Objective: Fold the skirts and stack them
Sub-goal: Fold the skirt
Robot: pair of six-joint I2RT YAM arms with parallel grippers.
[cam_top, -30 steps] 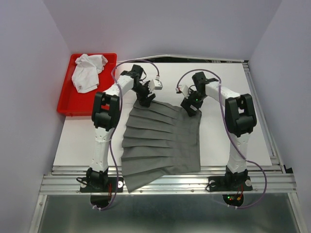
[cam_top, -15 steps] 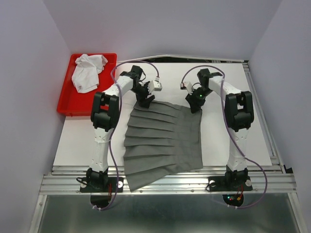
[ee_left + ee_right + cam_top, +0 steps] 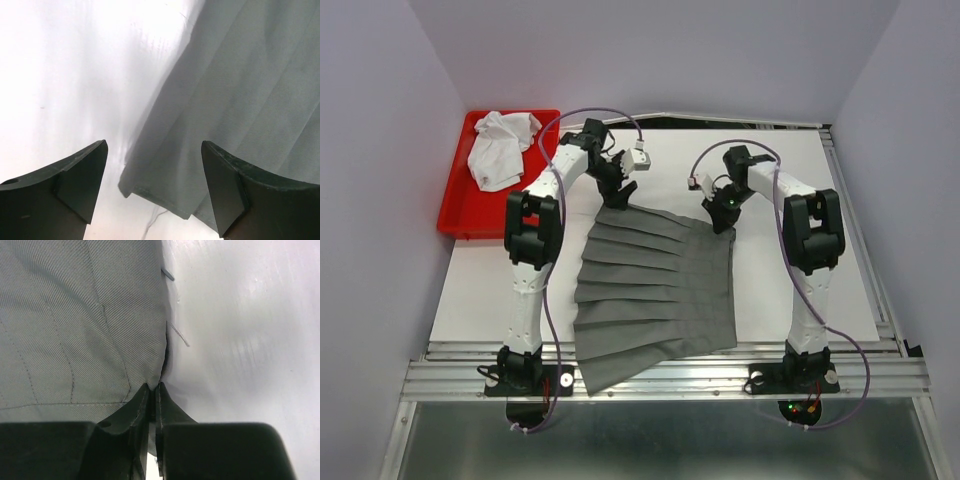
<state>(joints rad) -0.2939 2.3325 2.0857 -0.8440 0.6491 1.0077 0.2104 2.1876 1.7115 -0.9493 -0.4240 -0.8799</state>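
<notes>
My left gripper moves down onto the skirt's far corner (image 3: 607,210) by the red tray (image 3: 455,215) next and closes, since that corner lies just below, between its parted fingers.
The dark grey pleated skirt (image 3: 655,290) lies spread flat on the white table (image 3: 755,314), its hem hanging over the near edge. My left gripper (image 3: 617,190) hovers open over the skirt's far left corner (image 3: 150,192), which lies loose between the fingers (image 3: 80,175). My right gripper (image 3: 722,222) is shut on the skirt's far right corner, and the wrist view shows the cloth (image 3: 75,315) pinched at the fingertips (image 3: 152,386). The white skirt (image 3: 500,145) sits crumpled in the red tray (image 3: 455,215) at the far left.
The red tray stands on the table's far left corner. Grey walls close in on the left, right and back. A metal rail (image 3: 660,375) with both arm bases runs along the near edge. Bare white table (image 3: 250,340) lies right of the skirt.
My right gripper has closed on the skirt's far right corner. My left gripper has opened wider and drawn back a little from the far left corner.
</notes>
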